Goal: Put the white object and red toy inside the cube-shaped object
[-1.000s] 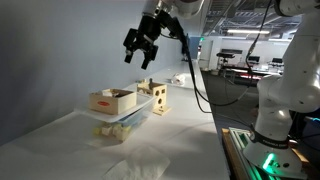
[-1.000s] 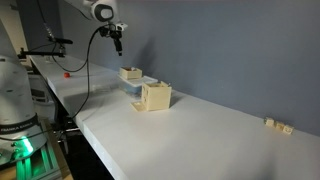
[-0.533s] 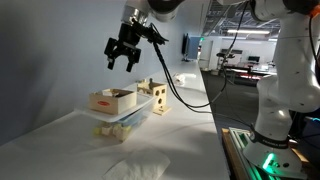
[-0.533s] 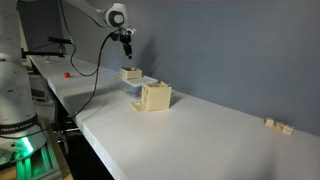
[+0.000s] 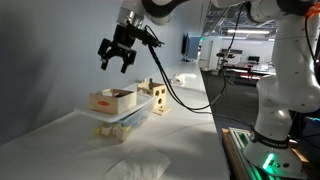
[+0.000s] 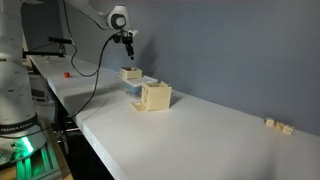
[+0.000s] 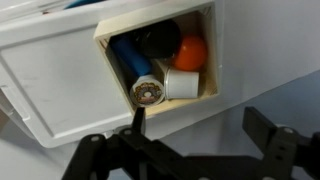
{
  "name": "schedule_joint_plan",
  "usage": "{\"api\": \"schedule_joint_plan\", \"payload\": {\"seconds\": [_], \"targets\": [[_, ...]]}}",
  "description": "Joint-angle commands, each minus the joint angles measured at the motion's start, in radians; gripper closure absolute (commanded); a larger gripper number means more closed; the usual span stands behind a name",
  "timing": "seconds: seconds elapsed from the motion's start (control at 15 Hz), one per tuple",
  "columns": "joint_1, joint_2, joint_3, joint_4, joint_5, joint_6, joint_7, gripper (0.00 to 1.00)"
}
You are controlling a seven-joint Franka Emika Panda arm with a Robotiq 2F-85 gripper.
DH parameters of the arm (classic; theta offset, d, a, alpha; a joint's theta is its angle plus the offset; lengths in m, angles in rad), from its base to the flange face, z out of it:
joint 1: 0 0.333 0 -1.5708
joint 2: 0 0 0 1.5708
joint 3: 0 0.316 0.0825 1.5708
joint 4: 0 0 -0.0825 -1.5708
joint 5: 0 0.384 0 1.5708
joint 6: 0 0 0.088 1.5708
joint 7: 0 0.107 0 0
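My gripper should first move down into the wooden tray to get the white cylinder [image 7: 182, 84] between its open fingers.
My gripper [image 5: 118, 52] hangs open and empty in the air above the wooden tray [image 5: 112, 100]; it also shows in an exterior view [image 6: 128, 40]. In the wrist view my gripper [image 7: 200, 135] is wide open over the table beside the tray [image 7: 170, 106]. The tray holds a white cylinder [image 7: 183, 84], an orange-red ball [image 7: 190, 52], a blue piece [image 7: 130, 55], a black piece [image 7: 158, 38] and a round donut-patterned piece [image 7: 148, 91]. The light-wood cube with dark holes [image 5: 158, 97] stands on the table next to the tray, and also shows in an exterior view [image 6: 155, 96].
The tray [image 6: 131, 73] sits on a clear plastic container [image 5: 120, 122] with a white lid [image 7: 50, 80]. A crumpled white sheet [image 5: 140, 168] lies near the table's front. Small wooden blocks [image 6: 278, 124] lie far along the table. A grey wall runs close behind the table.
My gripper has swung sideways and slightly down to a spot over the tray. It stayed open. The tray, cube and container have not moved.
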Motion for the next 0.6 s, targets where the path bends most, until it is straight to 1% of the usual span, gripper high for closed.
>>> {"api": "schedule_joint_plan", "payload": {"seconds": [0.0,0.2,0.33,0.53], "targets": [[0.027,0.080,-0.013,0.013,0.039,0.148,-0.031,0.00],[0.036,0.140,-0.010,0.025,0.075,0.225,-0.096,0.00],[0.038,0.160,-0.011,0.021,0.099,0.251,-0.135,0.00],[0.031,0.169,-0.018,0.010,0.133,0.255,-0.171,0.00]]}}
